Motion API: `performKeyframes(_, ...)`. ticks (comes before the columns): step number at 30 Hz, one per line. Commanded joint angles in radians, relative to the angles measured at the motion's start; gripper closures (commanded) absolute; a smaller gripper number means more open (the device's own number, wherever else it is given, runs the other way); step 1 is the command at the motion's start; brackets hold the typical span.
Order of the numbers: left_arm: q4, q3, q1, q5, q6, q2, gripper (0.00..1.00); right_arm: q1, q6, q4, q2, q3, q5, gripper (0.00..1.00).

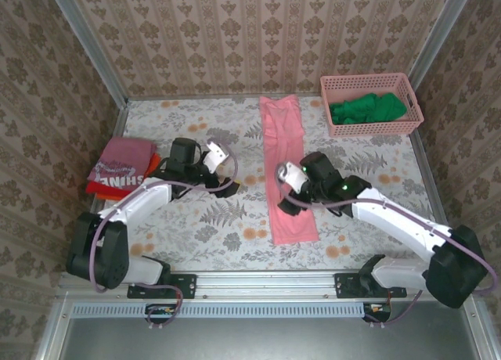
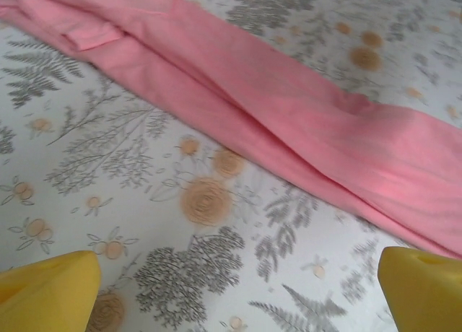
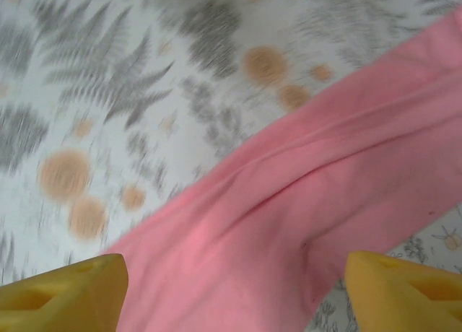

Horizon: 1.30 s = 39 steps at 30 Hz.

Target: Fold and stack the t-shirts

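My right gripper moves back and down onto the pink t-shirt's near end next, where the hem lies.
A plain salmon-pink t-shirt point(image 1: 286, 172) lies folded lengthwise into a long narrow strip down the middle of the table. At the far left a dusty-red t-shirt with white lettering point(image 1: 121, 166) rests folded on an orange-red t-shirt point(image 1: 152, 166). My right gripper point(image 1: 288, 196) hovers open over the pink strip point(image 3: 303, 202), its yellow fingertips point(image 3: 65, 292) wide apart with nothing between them. My left gripper point(image 1: 223, 158) is open above bare tablecloth just left of the strip; its fingertips point(image 2: 50, 292) are empty, and the pink shirt point(image 2: 289, 108) lies a little beyond them.
A pink plastic lattice basket point(image 1: 368, 83) holding green cloth point(image 1: 368, 109) stands at the back right. The floral tablecloth point(image 1: 227, 227) covers the table, with patterned walls on three sides and a metal rail along the near edge.
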Motion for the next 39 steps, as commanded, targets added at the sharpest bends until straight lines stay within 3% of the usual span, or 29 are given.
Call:
performKeyframes(1, -0.128, -0.003, 0.006, 0.108, 0.13, -0.062, 0.0, 0.055, -0.309, -0.174, -0.015, -0.038, -0.01, 0.22)
performKeyframes(10, -0.033, -0.134, 0.0, 0.13, 0.106, -0.163, 0.0, 0.212, -0.353, -0.159, 0.124, -0.091, 0.009, 0.32)
performKeyframes(16, -0.056, -0.143, -0.003, 0.123, 0.121, -0.183, 0.0, 0.217, -0.397, -0.132, 0.234, -0.105, 0.047, 0.46)
performKeyframes(24, -0.051, -0.16, -0.005, 0.104, 0.138, -0.207, 0.0, 0.217, -0.429, -0.071, 0.351, -0.123, 0.165, 0.48)
performKeyframes(27, -0.051, -0.16, -0.005, 0.098, 0.139, -0.207, 0.0, 0.218, -0.435, -0.081, 0.362, -0.124, 0.164, 0.63)
performKeyframes(32, -0.045, -0.165, -0.006, 0.089, 0.144, -0.21, 0.0, 0.223, -0.439, -0.136, 0.335, -0.111, 0.156, 1.0)
performKeyframes(39, 0.029, -0.197, -0.01, 0.052, 0.134, -0.231, 0.0, 0.204, -0.41, -0.22, 0.2, -0.013, 0.063, 1.0)
